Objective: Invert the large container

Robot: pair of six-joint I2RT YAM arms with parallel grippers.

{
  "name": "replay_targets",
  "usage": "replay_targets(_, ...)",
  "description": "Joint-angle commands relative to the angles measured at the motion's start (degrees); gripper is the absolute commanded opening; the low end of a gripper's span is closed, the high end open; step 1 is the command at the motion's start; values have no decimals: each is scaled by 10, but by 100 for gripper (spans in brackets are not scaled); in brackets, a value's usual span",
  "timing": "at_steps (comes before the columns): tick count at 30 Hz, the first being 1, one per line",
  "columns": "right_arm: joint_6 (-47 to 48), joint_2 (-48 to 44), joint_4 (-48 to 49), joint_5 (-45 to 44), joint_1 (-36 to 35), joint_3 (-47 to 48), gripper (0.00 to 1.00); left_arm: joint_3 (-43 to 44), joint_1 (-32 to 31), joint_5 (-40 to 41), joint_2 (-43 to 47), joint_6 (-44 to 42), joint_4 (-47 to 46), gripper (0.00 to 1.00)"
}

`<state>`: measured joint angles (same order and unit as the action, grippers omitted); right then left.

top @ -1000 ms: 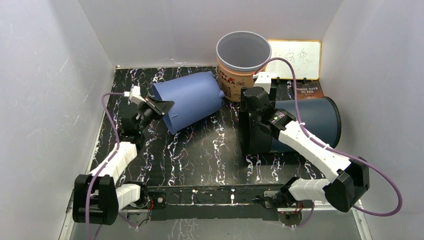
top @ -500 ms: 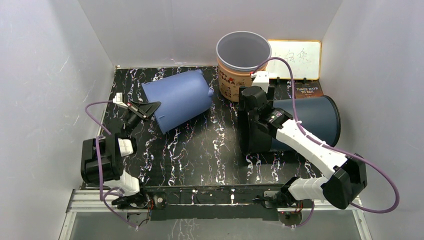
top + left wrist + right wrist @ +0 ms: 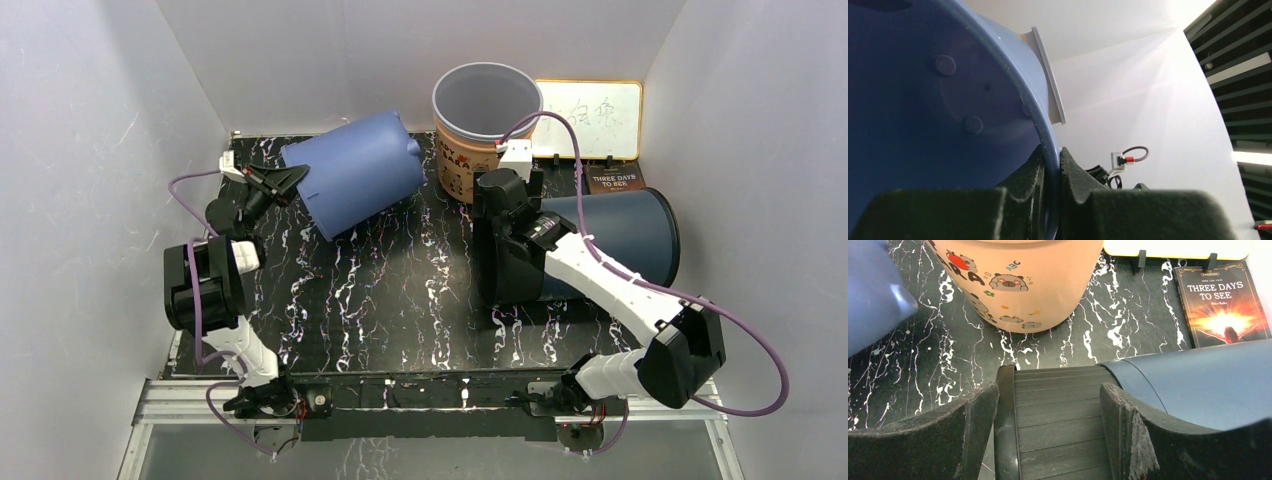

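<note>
The held bucket's opening still faces sideways, so my left gripper will turn the bucket's rim downward onto the marbled tabletop and then release the bucket.
A dark navy bin [image 3: 620, 240] with a black ribbed rim band [image 3: 1058, 405] lies on its side at the right, mouth facing left. My right gripper [image 3: 497, 195] is open, its fingers straddling the top of that rim band [image 3: 1048, 405] without closing on it. A lighter blue bucket [image 3: 355, 180] lies tilted at the back left. My left gripper [image 3: 290, 177] is shut on its rim wall, one finger inside and one outside [image 3: 1050, 160]. The bucket's inside [image 3: 923, 100] fills the left part of the left wrist view.
An upright tan cartoon-printed bucket [image 3: 475, 150] stands at the back centre, close to both containers; it also shows in the right wrist view [image 3: 1018, 280]. A whiteboard [image 3: 595, 118] and a book [image 3: 615, 182] lean at the back right. White walls enclose the black marbled table [image 3: 400, 300].
My left arm folded back and swung toward the far left, carrying the blue bucket that way by its rim. My right gripper shifted slightly farther along the dark bin's rim.
</note>
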<state>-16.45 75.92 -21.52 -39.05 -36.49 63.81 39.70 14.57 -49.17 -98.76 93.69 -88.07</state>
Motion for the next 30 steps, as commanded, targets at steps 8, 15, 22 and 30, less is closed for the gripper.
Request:
replay_targets(8, 16, 31, -40, 21, 4, 16, 73, 67, -25, 32, -67, 51, -146, 0)
replay_targets(15, 13, 39, -37, 29, 5, 14, 74, -16, 7, 7, -126, 3, -146, 0)
replay_targets(22, 12, 34, -33, 33, 6, 9, 75, -58, 54, -8, -143, -7, -146, 0)
replay_targets(30, 10, 37, -30, 50, 5, 14, 75, -89, 75, -9, -178, -24, -144, 0)
